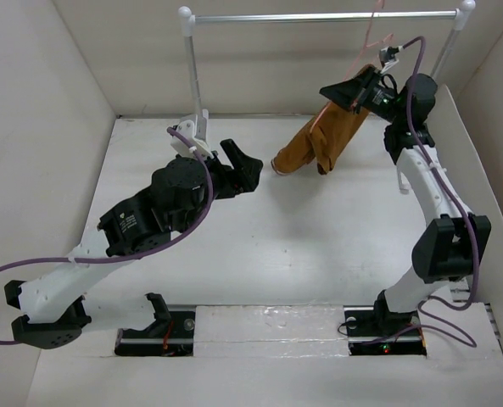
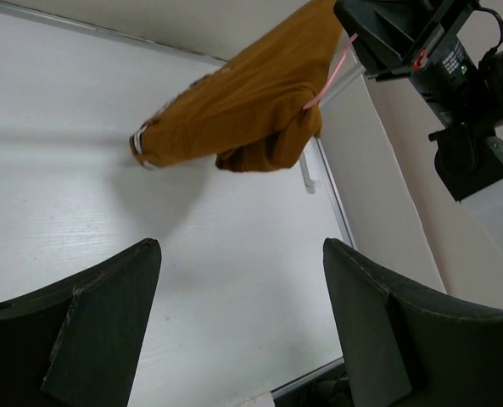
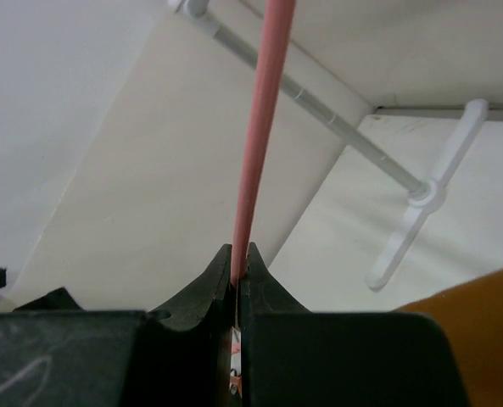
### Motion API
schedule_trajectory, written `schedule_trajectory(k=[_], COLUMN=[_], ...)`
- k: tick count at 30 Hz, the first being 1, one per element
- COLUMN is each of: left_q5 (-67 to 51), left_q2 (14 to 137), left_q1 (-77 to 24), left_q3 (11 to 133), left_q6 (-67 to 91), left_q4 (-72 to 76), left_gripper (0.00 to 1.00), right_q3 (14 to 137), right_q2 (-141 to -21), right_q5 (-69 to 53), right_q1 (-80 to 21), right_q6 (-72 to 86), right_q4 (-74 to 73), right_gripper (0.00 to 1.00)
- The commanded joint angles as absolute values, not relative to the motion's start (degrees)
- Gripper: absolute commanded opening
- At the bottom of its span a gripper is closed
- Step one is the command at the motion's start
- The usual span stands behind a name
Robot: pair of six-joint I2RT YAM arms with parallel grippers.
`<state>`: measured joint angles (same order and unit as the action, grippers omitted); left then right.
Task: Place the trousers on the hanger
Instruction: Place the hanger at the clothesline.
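The hanger's wire crosses the bar, so next I should move my right gripper toward the bar's bare end point(image 1: 444, 14), to its right in the top view, and release it.
The rust-brown trousers point(image 1: 323, 140) hang folded over the thin pink hanger point(image 1: 370, 30), lifted above the back right of the table. My right gripper point(image 1: 327, 90) is shut on the hanger's wire beside the top of the cloth. In the right wrist view the wire point(image 3: 255, 153) rises straight out of the shut right gripper point(image 3: 240, 253), and a corner of the trousers point(image 3: 480, 314) shows at the lower right. My left gripper point(image 1: 244, 163) is open and empty, left of the trousers' lower end. The left wrist view shows the trousers point(image 2: 243, 110) ahead of the open left gripper point(image 2: 238, 248).
A silver rail point(image 1: 319, 17) on white posts point(image 1: 192, 68) spans the back of the table, just above the hanger. Its cross-shaped foot point(image 3: 421, 212) stands near the right wall. Pale walls point(image 1: 47, 102) close in the table on three sides.
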<state>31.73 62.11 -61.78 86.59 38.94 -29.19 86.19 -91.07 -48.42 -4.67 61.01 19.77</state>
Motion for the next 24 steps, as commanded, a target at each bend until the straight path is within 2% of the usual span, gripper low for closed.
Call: schedule_trajectory(k=[1, 5, 24], left_q5=[32.61, 32.43, 31.02], left_q2=[60.91, 60.91, 60.38], left_q1=[-61.7, -61.7, -61.7], left_q3=[86.22, 85.96, 85.43], left_q6=[39.64, 40.08, 43.24], left_q4=[-29.44, -29.36, -30.14], left_gripper=[0.73, 0.73, 0.72], right_q3=[94.91, 96.77, 106.26], right_q2=[-92.01, -96.06, -108.46], right_q5=[-49.04, -51.33, -54.76], right_q1=[-0.18, 3.85, 14.41], right_q6=[56.95, 63.44, 67.24], right_q4=[32.17, 39.37, 40.25], right_gripper=[0.0, 0.0, 0.0])
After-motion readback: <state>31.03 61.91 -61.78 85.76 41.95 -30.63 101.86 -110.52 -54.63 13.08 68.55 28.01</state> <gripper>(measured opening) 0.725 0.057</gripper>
